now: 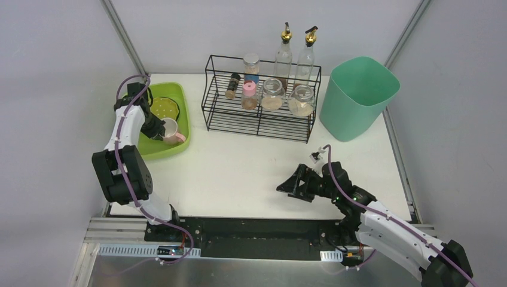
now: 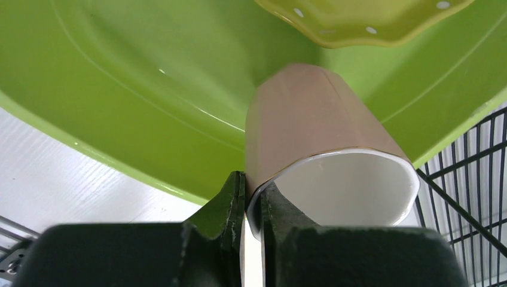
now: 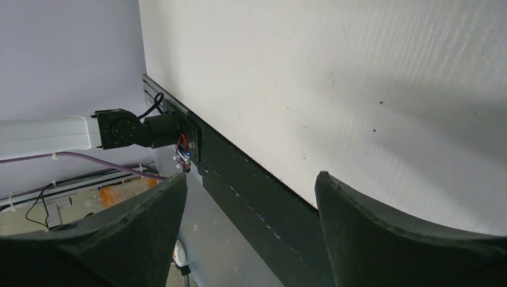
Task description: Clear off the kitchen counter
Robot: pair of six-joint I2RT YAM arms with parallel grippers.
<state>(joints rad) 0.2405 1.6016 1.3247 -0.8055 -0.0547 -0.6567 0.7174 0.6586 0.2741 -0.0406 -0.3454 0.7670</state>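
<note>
My left gripper moves down slightly next and releases the pink cup's rim beside the dotted dish [image 1: 164, 109], as the near part of the tub's bottom lies just below my gripper.
The white kitchen counter [image 1: 239, 167] spans the middle of the top view. My left gripper [image 1: 160, 131] is shut on the rim of a pink cup [image 1: 172, 130], one finger inside and one outside, over the lime-green tub [image 1: 179, 98]. Close up, the cup [image 2: 311, 113] has a white inside and lies tilted against the tub's wall [image 2: 149, 78]. A yellow-green dotted dish [image 1: 164, 109] sits in the tub behind it. My right gripper [image 1: 287, 186] stands open low over the counter's front right part, nothing between its fingers [image 3: 370, 227].
A black wire rack [image 1: 257, 101] with spice jars and two oil bottles stands at the back centre. A mint-green bin [image 1: 357, 95] stands at the back right. The counter's black front rail [image 3: 251, 179] runs below the right gripper.
</note>
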